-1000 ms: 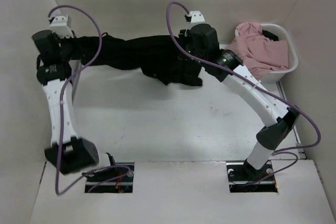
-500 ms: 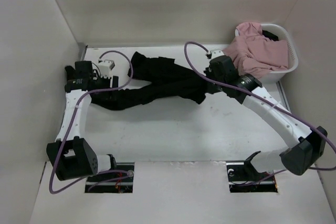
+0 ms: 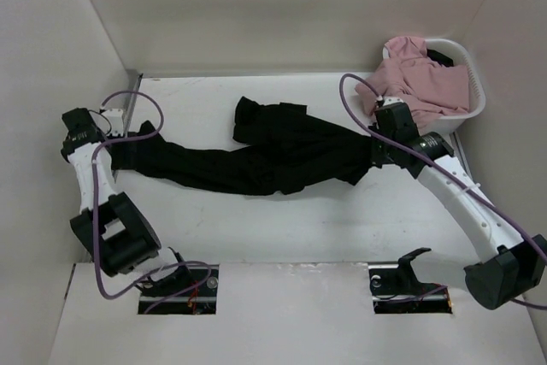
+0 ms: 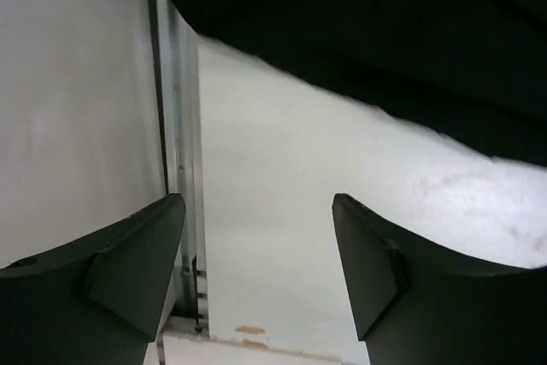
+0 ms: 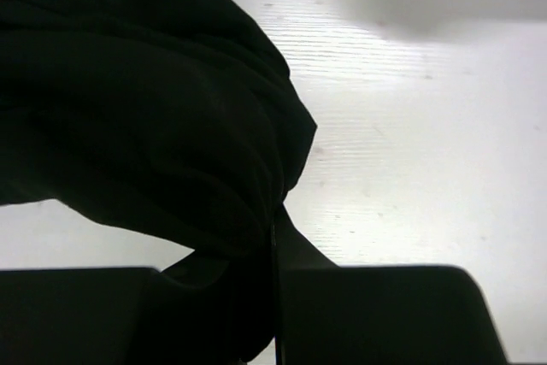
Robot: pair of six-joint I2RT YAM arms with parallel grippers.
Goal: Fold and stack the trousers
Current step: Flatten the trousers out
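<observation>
The robot's right gripper should pull the bent trousers straight, back and to its right in the top view, and let them go, because bare tabletop is there.
The black trousers (image 3: 256,156) lie stretched out flat across the table, from the left wall to the right side, with a bunched part at the back (image 3: 256,117). My left gripper (image 3: 109,144) sits at their left end, low over the table. In the left wrist view it (image 4: 256,241) is open with only bare table between its fingers (image 4: 128,271), and the trousers (image 4: 385,32) lie just ahead. My right gripper (image 3: 376,156) is shut on the trousers' right end. In the right wrist view the dark cloth (image 5: 145,126) is pinched in the shut gripper (image 5: 275,297).
A white basket (image 3: 475,83) heaped with pink garments (image 3: 423,79) stands at the back right, just behind the right arm. A metal rail (image 4: 175,126) runs along the table's left edge beside the left gripper. Walls close in the left, back and right sides.
Both arms came down and spread apart, laying the trousers out flat on the table. The left gripper opened and let go of its end; the right stays shut on the other end.
</observation>
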